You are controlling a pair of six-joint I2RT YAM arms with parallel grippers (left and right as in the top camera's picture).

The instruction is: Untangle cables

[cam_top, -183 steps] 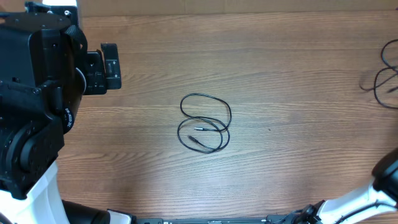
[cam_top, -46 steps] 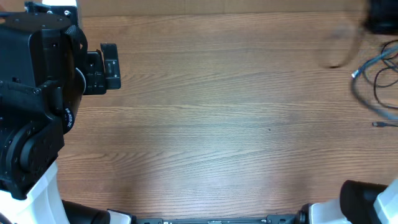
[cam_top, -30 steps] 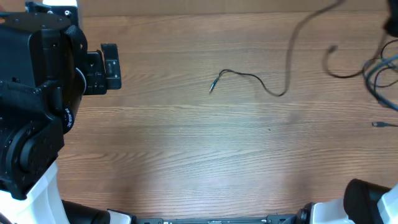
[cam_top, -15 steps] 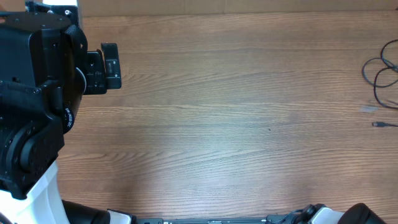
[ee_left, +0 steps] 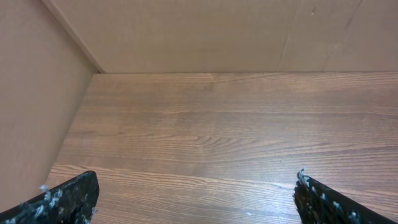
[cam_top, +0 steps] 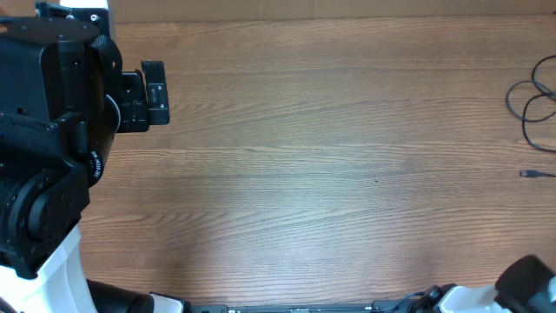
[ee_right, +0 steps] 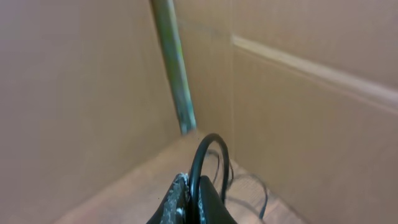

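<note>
The held loop goes down in my right gripper toward the loose loops next and comes free atop the table, because more black cable already lies on the wood below.
Thin black cables (cam_top: pixel 537 103) lie in loose loops at the table's far right edge, partly cut off by the frame, with a small silver-tipped plug (cam_top: pixel 529 174) lying apart below them. In the right wrist view my right gripper (ee_right: pixel 195 186) is shut on a loop of black cable (ee_right: pixel 211 140) that arches up from between the fingers, with more cable (ee_right: pixel 249 183) on the wood behind it. My left gripper (ee_left: pixel 196 182) is open and empty, fingers wide apart over bare wood near the back left corner.
The left arm (cam_top: pixel 52 130) fills the overhead view's left side. Part of the right arm (cam_top: pixel 528 283) shows at the bottom right corner. Brown cardboard walls (ee_left: pixel 186 31) close the table at the back and left, and stand close behind the right gripper (ee_right: pixel 298 112).
The coiled cable that lay mid-table is gone from there. A second ago a cable trailed across the upper right; now only the loops and the plug at the right edge show. The left arm has not moved.
</note>
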